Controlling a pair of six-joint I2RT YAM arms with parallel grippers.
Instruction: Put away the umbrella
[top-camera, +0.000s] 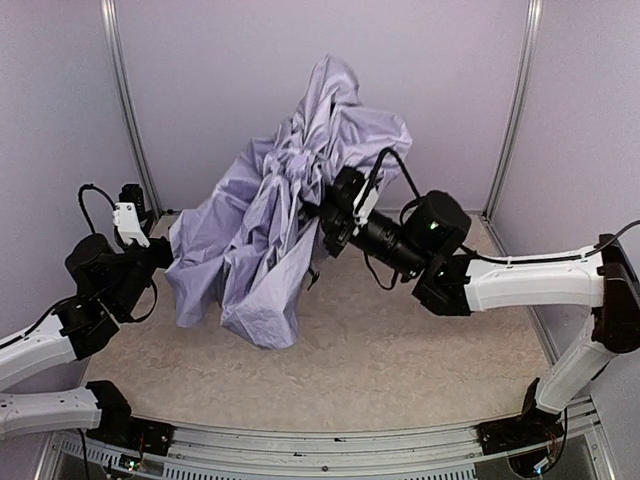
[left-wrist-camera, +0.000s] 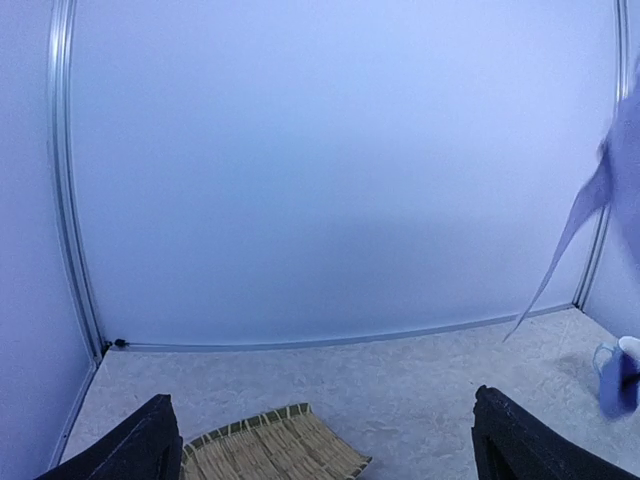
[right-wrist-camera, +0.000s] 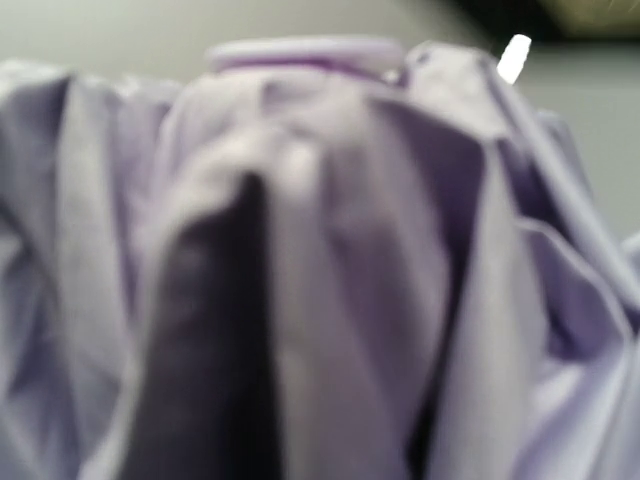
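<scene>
The bunched umbrella's fabric hangs raised, so my right gripper will lower it onto the bare tabletop below and open to release the folds.
The umbrella (top-camera: 275, 205) is a crumpled heap of pale lavender fabric, rising tilted above mid-table with its lower folds hanging clear of the tabletop. My right gripper (top-camera: 332, 218) is pushed into its right side and shut on it; the fingertips are buried in the folds. In the right wrist view blurred lavender and dark folds (right-wrist-camera: 330, 260) fill the frame under a lavender cap (right-wrist-camera: 305, 52). My left gripper (top-camera: 160, 250) stands wide open beside the fabric's left edge, with nothing between its fingers (left-wrist-camera: 150, 440). A strip of the fabric (left-wrist-camera: 600, 200) hangs at the left wrist view's right edge.
A woven straw tray (left-wrist-camera: 270, 450) lies on the tabletop just below and ahead of the left gripper, hidden in the top view. White walls with metal corner posts (top-camera: 125, 90) close the back and sides. A pale mug (left-wrist-camera: 615, 375) sits low at the right of the left wrist view, partly hidden.
</scene>
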